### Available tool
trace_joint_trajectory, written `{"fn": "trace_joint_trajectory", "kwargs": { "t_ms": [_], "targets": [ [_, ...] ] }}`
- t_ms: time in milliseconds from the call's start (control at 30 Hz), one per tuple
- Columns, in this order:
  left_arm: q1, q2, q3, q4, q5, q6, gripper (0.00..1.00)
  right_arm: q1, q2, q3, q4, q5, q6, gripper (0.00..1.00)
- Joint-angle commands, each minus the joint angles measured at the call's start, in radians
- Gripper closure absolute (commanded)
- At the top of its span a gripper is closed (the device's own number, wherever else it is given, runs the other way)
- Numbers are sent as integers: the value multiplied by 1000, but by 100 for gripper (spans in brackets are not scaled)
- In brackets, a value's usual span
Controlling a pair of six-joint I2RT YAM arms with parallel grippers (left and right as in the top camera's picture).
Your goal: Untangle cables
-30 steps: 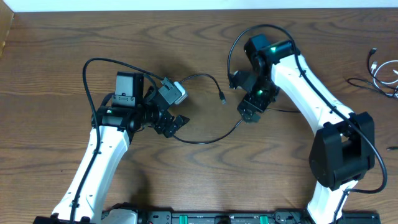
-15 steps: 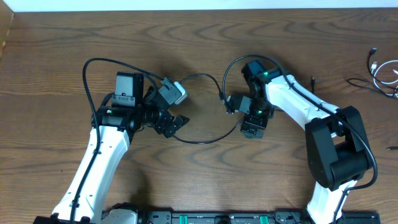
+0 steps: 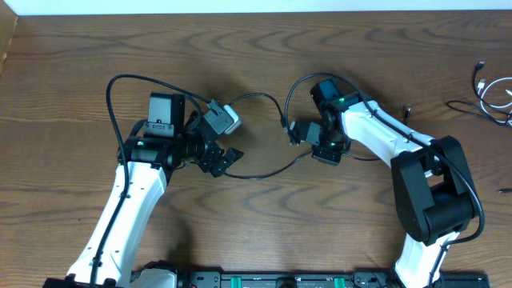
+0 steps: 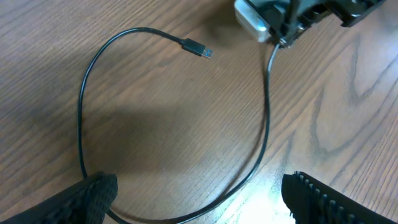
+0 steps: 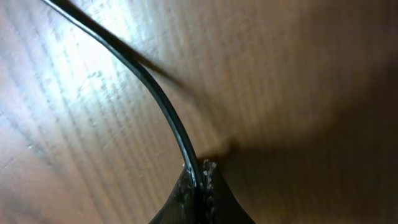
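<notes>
Other cables already lie gathered to the side, so my right gripper will next lift, swing to the right in the overhead view and let go over that cable heap [image 3: 494, 102].
A thin black cable [image 4: 81, 112] lies in a loop on the wooden table, its plug end [image 4: 196, 48] free. My right gripper [image 3: 320, 157] is shut on this cable; the right wrist view shows the cord [image 5: 149, 87] running into the closed jaws [image 5: 198, 177]. My left gripper [image 4: 199, 208] stands open well above the table, with the bottom of the loop passing below its fingers [image 4: 93, 193], untouched as far as I can see. From above, the cable [image 3: 268, 172] spans from the left gripper [image 3: 222, 140] to the right one.
More cables [image 3: 490, 94], white and black, lie bunched at the table's far right edge. A small dark plug end [image 3: 404, 104] lies just right of the right arm. Thick black arm wires arc above both wrists.
My right gripper moved left and down onto the black cable and shut on it. The cable's lower arc has shifted slightly. The left arm has not moved.
</notes>
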Motion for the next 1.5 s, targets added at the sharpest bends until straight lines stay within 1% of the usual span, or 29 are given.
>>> {"fn": "trace_joint_trajectory", "kwargs": {
  "t_ms": [0,133,233,400,500,600,667,767,900,1100,1167,1267,1467],
  "targets": [
    [-2,2,8,-3,-5,-8,10,9,-19,9,41,47,174,99],
    [-2,2,8,-3,-5,-8,10,5,-72,73,117,177,420,99],
    [-2,2,8,-3,-5,-8,10,-2,-135,132,152,305,511,99],
    [-2,2,8,-3,-5,-8,10,-47,-251,215,247,629,622,99],
    [-2,2,8,-3,-5,-8,10,-113,-308,240,329,805,633,99],
    [-2,2,8,-3,-5,-8,10,-207,-346,245,413,918,648,99],
    [-2,2,8,-3,-5,-8,10,-293,-361,245,458,982,685,99],
    [-2,2,8,-3,-5,-8,10,-431,-365,245,481,1051,771,99],
    [-2,2,8,-3,-5,-8,10,-611,-365,245,473,1032,888,99],
    [-2,2,8,-3,-5,-8,10,-801,-365,245,483,919,893,99],
    [-2,2,8,-3,-5,-8,10,-843,-365,245,482,887,895,99],
    [-2,2,8,-3,-5,-8,10,-887,-365,245,468,866,975,99],
    [-2,2,8,-3,-4,-9,10,-921,-364,245,418,623,1009,99]
  ]
}}
